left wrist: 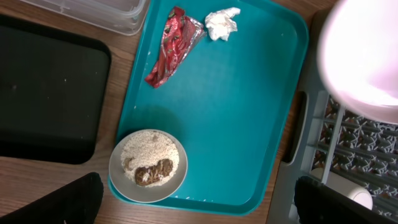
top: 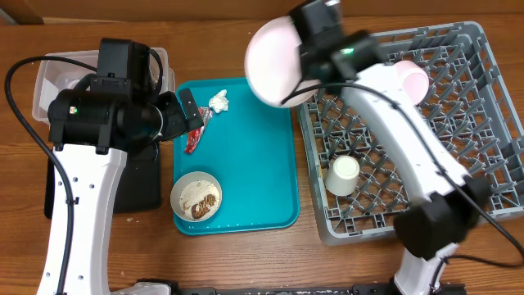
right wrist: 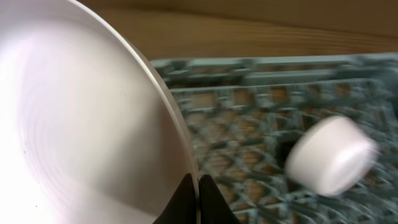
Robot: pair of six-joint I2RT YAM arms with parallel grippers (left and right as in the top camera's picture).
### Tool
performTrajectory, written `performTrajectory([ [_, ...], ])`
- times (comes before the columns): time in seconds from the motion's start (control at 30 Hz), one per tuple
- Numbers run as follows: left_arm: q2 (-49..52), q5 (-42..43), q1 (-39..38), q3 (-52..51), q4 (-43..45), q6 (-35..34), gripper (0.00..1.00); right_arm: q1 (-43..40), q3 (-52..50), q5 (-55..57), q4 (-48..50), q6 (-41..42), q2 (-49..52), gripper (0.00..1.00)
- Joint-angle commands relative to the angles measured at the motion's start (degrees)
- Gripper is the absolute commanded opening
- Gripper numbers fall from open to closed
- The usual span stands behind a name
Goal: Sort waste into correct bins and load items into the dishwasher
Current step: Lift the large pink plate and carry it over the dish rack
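Observation:
The plate (right wrist: pixel 81 118) goes to the right in the overhead view next. My right gripper lowers it onto the dish rack's wires (right wrist: pixel 249 143) beside the pink cup, since they stand empty.
My right gripper (top: pixel 301 64) is shut on the rim of the round pale pink plate (top: pixel 277 61), held up in the air over the gap between the teal tray and the grey dish rack (top: pixel 467 49). In the right wrist view its fingertips (right wrist: pixel 198 194) pinch the plate (right wrist: pixel 81 118) edge. A pink cup (top: pixel 412 78) and a white cup (top: pixel 343 174) sit in the rack. My left gripper (left wrist: pixel 199 211) hangs open above the tray's back left corner. On the tray lie a red wrapper (left wrist: pixel 173 46), a white tissue (left wrist: pixel 222 23) and a cream bowl (left wrist: pixel 148 165) of rice scraps with brown bits.
The teal tray (top: pixel 262 164) sits in the table's middle. A clear tub (top: pixel 49 82) stands at the back left, with a black tray (top: pixel 139 192) in front of it, partly under my left arm. The rack fills the right side.

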Motion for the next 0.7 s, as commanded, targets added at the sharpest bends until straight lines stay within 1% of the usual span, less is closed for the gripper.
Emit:
performTrajectory([
  [0.0,0.2,-0.6,0.2,0.7,0.0,-0.5,1.00,-4.5,2.1,9.9,-1.0,5.7,-6.4,0.04],
  [0.13,0.2,-0.6,0.2,0.7,0.0,-0.5,1.00,-10.6,2.1,18.7,-4.2,7.2,-7.7,0.04],
  [0.23,0.2,-0.6,0.2,0.7,0.0,-0.5,1.00,-14.4,1.2,20.3,-6.2,7.2,-7.5,0.04],
  [0.33,0.2,-0.6,0.2,0.7,0.0,-0.5,1.00,-17.1,-0.9,21.6,-7.2,9.2,-7.5,0.04],
  [0.5,0.2,-0.6,0.2,0.7,0.0,-0.5,1.00,-18.0,-6.0,21.9,-6.7,9.9,-7.5,0.04],
  [0.67,0.2,-0.6,0.1,0.7,0.0,-0.5,1.00,-16.2,-12.7,21.9,-5.3,9.9,-7.5,0.04],
])
